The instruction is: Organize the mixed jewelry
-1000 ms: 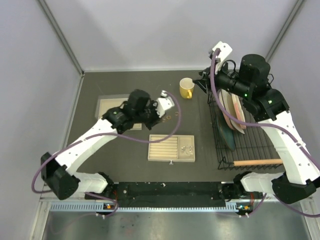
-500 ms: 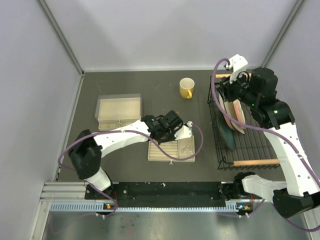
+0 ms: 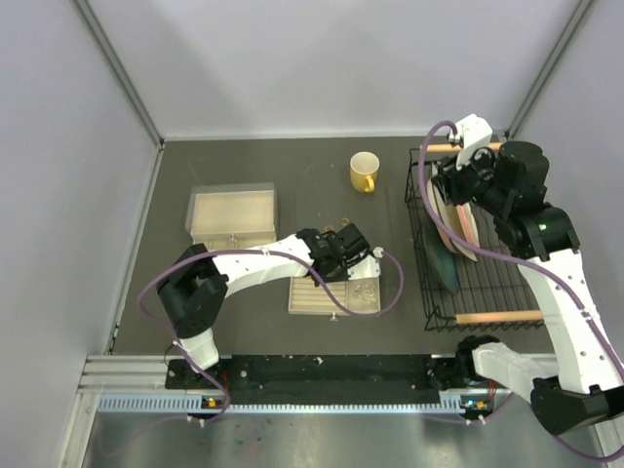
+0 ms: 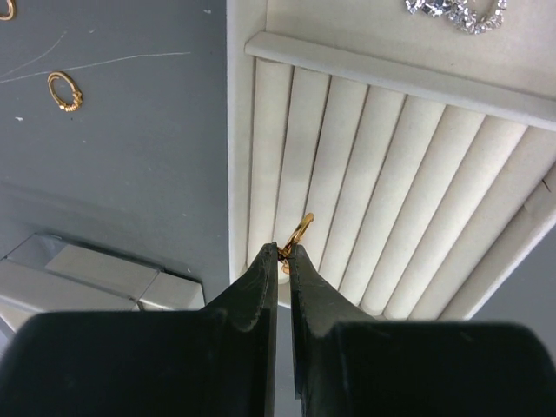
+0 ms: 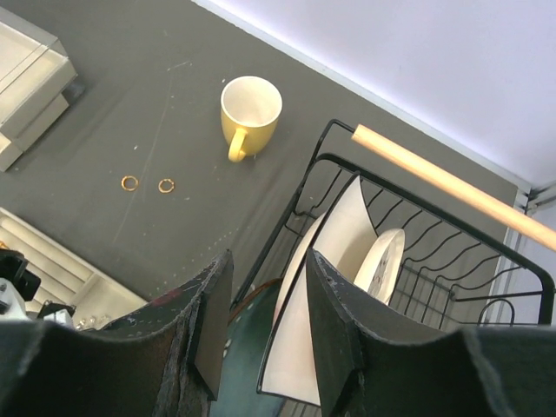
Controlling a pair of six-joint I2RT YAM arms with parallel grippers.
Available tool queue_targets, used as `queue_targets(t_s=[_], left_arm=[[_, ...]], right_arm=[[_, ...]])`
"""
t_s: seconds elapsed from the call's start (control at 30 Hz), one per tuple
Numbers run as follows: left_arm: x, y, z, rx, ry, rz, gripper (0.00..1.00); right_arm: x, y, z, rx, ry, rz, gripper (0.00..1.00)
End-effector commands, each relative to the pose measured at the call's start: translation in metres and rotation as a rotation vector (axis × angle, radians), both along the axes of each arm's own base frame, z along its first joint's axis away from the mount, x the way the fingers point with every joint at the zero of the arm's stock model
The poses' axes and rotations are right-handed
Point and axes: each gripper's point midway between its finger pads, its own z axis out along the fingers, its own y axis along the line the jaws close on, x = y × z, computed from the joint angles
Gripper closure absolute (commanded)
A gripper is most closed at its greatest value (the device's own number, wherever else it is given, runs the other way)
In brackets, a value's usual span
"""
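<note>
My left gripper will next move toward the silvery cluster (image 4: 456, 13) and lower the gold ring onto a groove by the box's far edge (image 4: 285, 178).
My left gripper (image 4: 283, 252) is shut on a small gold ring (image 4: 298, 231) and holds it over the slotted rows at the left end of the cream jewelry box (image 4: 408, 174). In the top view the left gripper (image 3: 343, 261) sits over the box (image 3: 310, 300). A silvery glittery cluster (image 4: 456, 13) lies in the box's open compartment, also seen from above (image 3: 367, 290). Two gold rings (image 5: 129, 182) (image 5: 166, 185) lie on the dark table; one shows in the left wrist view (image 4: 65, 91). My right gripper (image 5: 268, 269) is open and empty above the dish rack.
A yellow mug (image 3: 364, 172) stands at the back. A black wire dish rack (image 3: 487, 278) with plates (image 5: 347, 261) and a wooden rod (image 5: 452, 187) fills the right side. A clear-lidded box (image 3: 234, 214) sits at the left.
My left gripper has moved from the loose rings on the table down to the jewelry box, carrying a gold ring. My right gripper has shifted right over the dish rack.
</note>
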Motion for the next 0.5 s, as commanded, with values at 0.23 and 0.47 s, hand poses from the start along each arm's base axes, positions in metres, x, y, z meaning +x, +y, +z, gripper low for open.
queue_targets(t_s=[0.23,0.47], left_arm=[[0.014,-0.019,-0.002,-0.005,-0.031,-0.013,1.0],[0.015,-0.021,-0.011,0.01,-0.022,-0.013,1.0]], right_arm=[[-0.005,-0.006,0.011,0.008,-0.042,-0.004,0.61],[-0.007,-0.007,0.01,0.007,-0.039,-0.007,0.61]])
